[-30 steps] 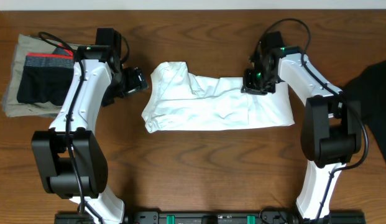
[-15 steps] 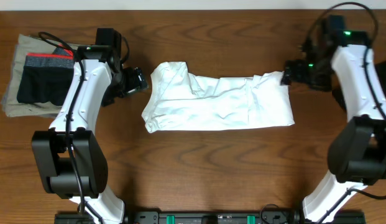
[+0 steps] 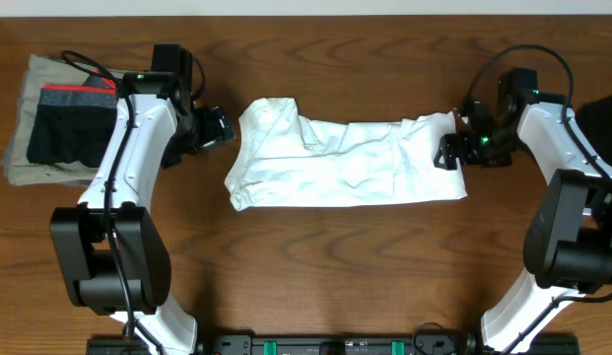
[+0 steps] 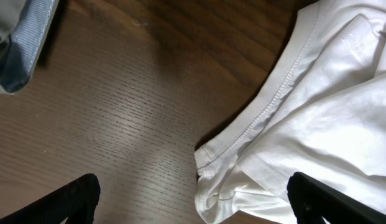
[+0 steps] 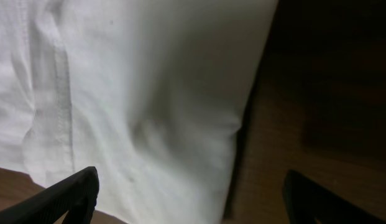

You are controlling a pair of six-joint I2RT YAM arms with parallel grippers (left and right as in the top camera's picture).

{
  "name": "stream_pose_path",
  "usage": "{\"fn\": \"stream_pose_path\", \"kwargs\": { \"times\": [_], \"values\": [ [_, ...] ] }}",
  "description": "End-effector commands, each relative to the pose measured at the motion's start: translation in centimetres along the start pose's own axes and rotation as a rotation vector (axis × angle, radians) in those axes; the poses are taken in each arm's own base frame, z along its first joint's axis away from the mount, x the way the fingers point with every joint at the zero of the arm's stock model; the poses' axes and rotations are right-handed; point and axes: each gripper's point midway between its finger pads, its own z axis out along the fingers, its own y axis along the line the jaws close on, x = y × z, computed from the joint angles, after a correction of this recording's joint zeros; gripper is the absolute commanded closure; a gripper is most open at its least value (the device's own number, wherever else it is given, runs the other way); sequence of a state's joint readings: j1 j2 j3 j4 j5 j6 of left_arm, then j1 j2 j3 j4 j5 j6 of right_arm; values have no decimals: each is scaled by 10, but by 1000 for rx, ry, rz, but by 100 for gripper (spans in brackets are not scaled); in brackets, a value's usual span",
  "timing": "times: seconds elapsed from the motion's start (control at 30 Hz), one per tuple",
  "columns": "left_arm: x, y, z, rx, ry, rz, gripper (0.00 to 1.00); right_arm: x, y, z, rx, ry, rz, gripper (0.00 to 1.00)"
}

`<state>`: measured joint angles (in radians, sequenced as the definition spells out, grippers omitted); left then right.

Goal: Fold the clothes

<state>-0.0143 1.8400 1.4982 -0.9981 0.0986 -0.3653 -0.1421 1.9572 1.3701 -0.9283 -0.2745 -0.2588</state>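
Observation:
I need to move my right gripper a little toward the black garment (image 3: 601,128) next, then lower it onto the T-shirt's straight end edge (image 3: 460,171) to close.
The white T-shirt (image 3: 345,163) lies folded into a long wrinkled band across the middle of the table. My left gripper (image 3: 219,125) hovers open by its upper left end. In the left wrist view, the hemmed edge of the T-shirt (image 4: 317,112) reaches in between the spread fingers of that gripper (image 4: 193,202), ungripped. My right gripper (image 3: 448,153) stands open over the shirt's right end. In the right wrist view, the T-shirt (image 5: 149,93) and its straight right edge lie between the wide fingers of this gripper (image 5: 193,202). A black garment (image 3: 601,128) lies at the table's right edge.
A folded khaki-grey pile (image 3: 25,163) with black shorts (image 3: 64,133) on top, red-and-grey waistband up, sits at the far left. Bare wooden table (image 3: 335,266) runs along the front. The arm bases stand at the front left and front right.
My right gripper let go of the cloth at the shirt's upper right, opened wide, swung out to the right and came back down to the shirt's right edge. The left arm has not moved.

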Motion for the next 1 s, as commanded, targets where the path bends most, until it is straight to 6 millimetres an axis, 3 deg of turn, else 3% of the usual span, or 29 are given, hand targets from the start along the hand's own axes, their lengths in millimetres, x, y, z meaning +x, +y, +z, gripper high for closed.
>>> {"fn": "stream_pose_path", "kwargs": {
  "times": [0.0,0.33,0.8,0.9,0.97],
  "values": [
    [-3,0,-6,1,-15,12,2,2,-11,0,-12,-6,10,6],
    [-1,1,-6,-2,-8,11,2,-4,-15,4,-212,-134,35,7],
    [0,1,-6,-3,-6,11,2,4,-4,39,-378,-94,93,8],
    [0,1,-6,-3,-5,11,2,7,-2,48,-385,-66,113,11],
    [0,1,-6,-3,-5,11,2,9,1,51,-388,-53,112,20]
  ]
}}
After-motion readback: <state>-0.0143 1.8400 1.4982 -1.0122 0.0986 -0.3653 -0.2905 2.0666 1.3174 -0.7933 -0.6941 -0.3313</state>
